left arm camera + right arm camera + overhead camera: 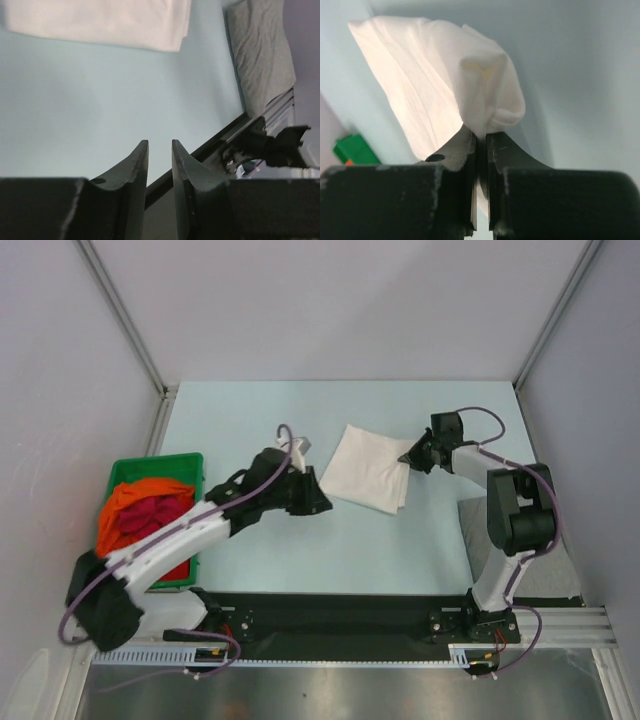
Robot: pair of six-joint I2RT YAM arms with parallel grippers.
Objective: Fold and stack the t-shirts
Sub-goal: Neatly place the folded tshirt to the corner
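My right gripper is to swing back and to the right in the top view next and release the folded white t-shirt on the folded grey t-shirt [481, 536], which lies there.
A folded white t-shirt [368, 468] lies in the middle of the table. My right gripper [408, 456] is shut on its right edge, and the right wrist view shows the white fabric [435, 75] pinched between the jaws of the gripper [481, 134]. My left gripper [322, 506] hovers just left of the shirt, jaws a narrow gap apart and empty [160, 142]. The white shirt shows in the left wrist view too [100, 22]. A folded grey t-shirt [262, 55] lies at the right edge [472, 520], partly behind the right arm. An orange t-shirt [135, 498] and a dark red one [150, 515] sit crumpled in the bin.
A green plastic bin [150, 462] stands at the left edge of the table and shows in the right wrist view [352, 149]. Grey walls enclose the table on three sides. A black rail [340, 615] runs along the near edge.
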